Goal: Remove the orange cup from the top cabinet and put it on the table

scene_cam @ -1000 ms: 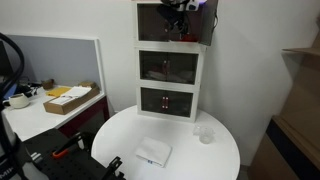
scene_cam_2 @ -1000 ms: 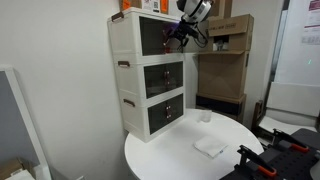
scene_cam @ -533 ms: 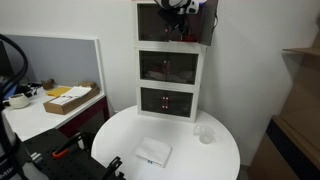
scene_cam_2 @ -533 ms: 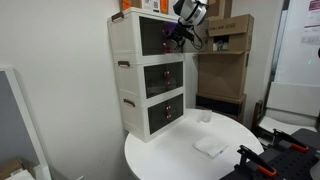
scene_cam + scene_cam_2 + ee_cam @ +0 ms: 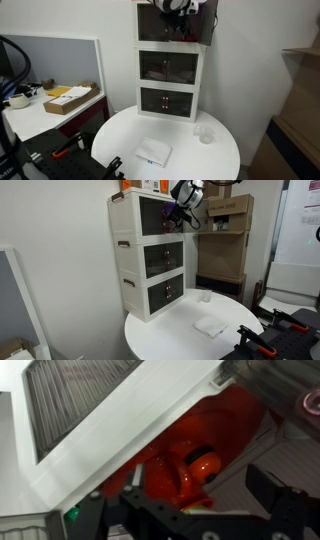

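Observation:
My gripper moves outward next, deeper into the top cabinet (image 5: 150, 26), and closes on the orange cup. The cup lies ahead between my open fingers with gaps remaining.
The red cup (image 5: 186, 468) fills the wrist view, lying inside the top cabinet (image 5: 150, 26), whose white frame edge (image 5: 130, 415) crosses that view. My gripper (image 5: 185, 500) is open, with one dark finger on each side of the cup and a gap to each. In both exterior views the gripper (image 5: 177, 24) (image 5: 178, 216) reaches into the top cabinet (image 5: 148, 216) at its open front. The cup itself shows there as a small patch of red by the gripper. The round white table (image 5: 190, 158) (image 5: 175, 342) lies below, in front of the cabinet.
A small clear cup (image 5: 205, 133) (image 5: 205, 296) and a white folded cloth (image 5: 153, 152) (image 5: 210, 326) lie on the table. Two glass-fronted compartments (image 5: 168, 68) sit below the top one. A desk with a cardboard box (image 5: 70, 98) stands beside it. Cardboard boxes (image 5: 228, 240) are stacked behind.
The wrist has shifted a little closer to the top cabinet's opening. Nothing else has moved.

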Controlling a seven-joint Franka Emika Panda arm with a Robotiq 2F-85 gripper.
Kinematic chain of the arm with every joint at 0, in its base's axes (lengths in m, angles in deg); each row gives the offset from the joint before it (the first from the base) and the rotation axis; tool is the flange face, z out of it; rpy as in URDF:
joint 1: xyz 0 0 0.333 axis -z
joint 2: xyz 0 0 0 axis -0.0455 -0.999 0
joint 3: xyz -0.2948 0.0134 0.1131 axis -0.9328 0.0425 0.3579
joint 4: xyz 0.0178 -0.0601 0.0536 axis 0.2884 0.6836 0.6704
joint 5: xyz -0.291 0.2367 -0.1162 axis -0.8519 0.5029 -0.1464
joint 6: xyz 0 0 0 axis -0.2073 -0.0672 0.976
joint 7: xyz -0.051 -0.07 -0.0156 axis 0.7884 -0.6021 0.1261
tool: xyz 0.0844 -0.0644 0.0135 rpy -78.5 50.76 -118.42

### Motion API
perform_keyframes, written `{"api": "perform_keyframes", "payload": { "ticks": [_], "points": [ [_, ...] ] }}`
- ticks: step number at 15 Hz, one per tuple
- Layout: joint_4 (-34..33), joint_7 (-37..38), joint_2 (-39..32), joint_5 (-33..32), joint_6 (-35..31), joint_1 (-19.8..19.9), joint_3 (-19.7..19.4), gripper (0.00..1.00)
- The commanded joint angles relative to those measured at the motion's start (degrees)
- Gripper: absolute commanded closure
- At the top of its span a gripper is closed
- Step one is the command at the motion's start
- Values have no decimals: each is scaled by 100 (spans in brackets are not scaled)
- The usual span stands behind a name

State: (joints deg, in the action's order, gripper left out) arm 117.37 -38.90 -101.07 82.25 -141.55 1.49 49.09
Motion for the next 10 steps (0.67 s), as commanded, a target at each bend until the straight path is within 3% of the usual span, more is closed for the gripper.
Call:
{"api": "perform_keyframes", "payload": {
  "ticks": [1, 10],
  "points": [
    [-404, 246, -263, -276, -223, -5, -20, 0],
    [-914, 281, -766, -504, -230, -19, 17, 0]
  ]
}}
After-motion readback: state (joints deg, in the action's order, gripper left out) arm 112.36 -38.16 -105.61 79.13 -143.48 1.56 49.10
